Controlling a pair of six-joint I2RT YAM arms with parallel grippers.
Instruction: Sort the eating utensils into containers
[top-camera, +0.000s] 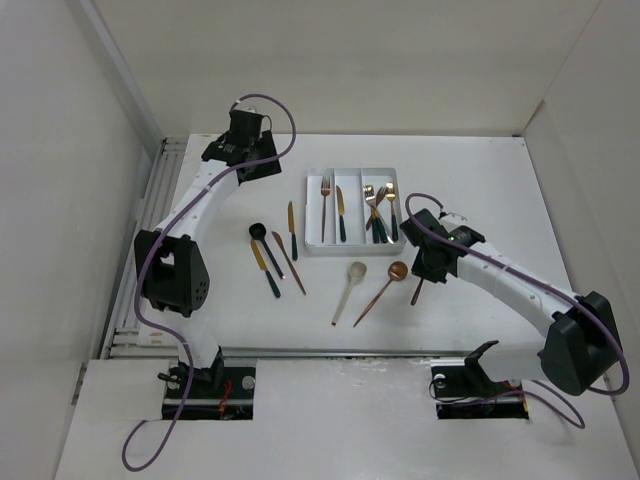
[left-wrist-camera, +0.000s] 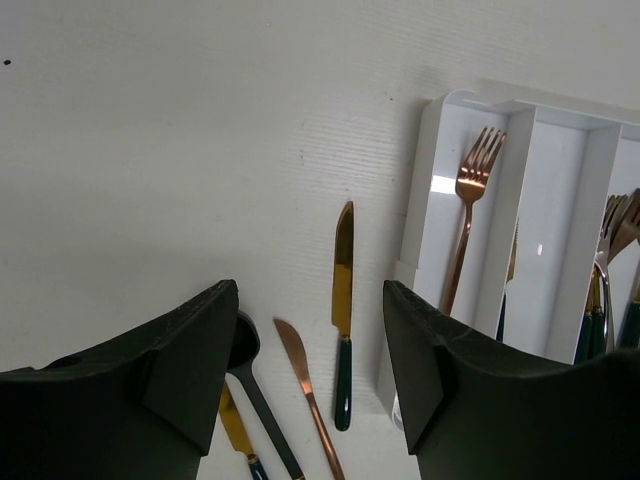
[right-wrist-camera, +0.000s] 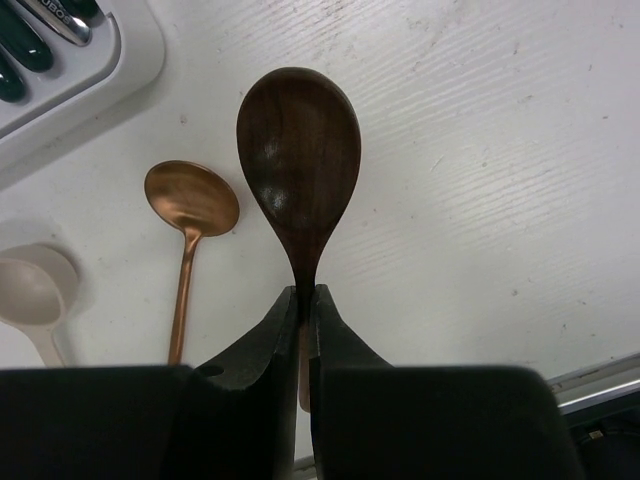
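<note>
I will next move my left gripper to the right in the top view and down onto the copper fork's neck (top-camera: 324, 199) (left-wrist-camera: 467, 210), since this fork lies apart from other forks.
My right gripper (right-wrist-camera: 308, 300) is shut on the neck of a dark brown spoon (right-wrist-camera: 300, 150) and holds it over the table, in front of the white tray (top-camera: 313, 245); in the top view the gripper (top-camera: 428, 262) hides most of the spoon. The tray's left compartment holds a fork (left-wrist-camera: 470, 195), the middle one a knife (top-camera: 340, 212), the right one several utensils (top-camera: 380, 210). My left gripper (left-wrist-camera: 310, 300) is open and empty, high over a green-handled knife (left-wrist-camera: 343, 300), a copper knife (left-wrist-camera: 300, 370) and a black spoon (left-wrist-camera: 245, 350).
A cream spoon (top-camera: 350, 288) and a copper spoon (top-camera: 385, 288) lie in front of the tray, left of my right gripper. Another gold knife (top-camera: 265, 270) lies by the black spoon. White walls stand along the table's left, far and right sides.
</note>
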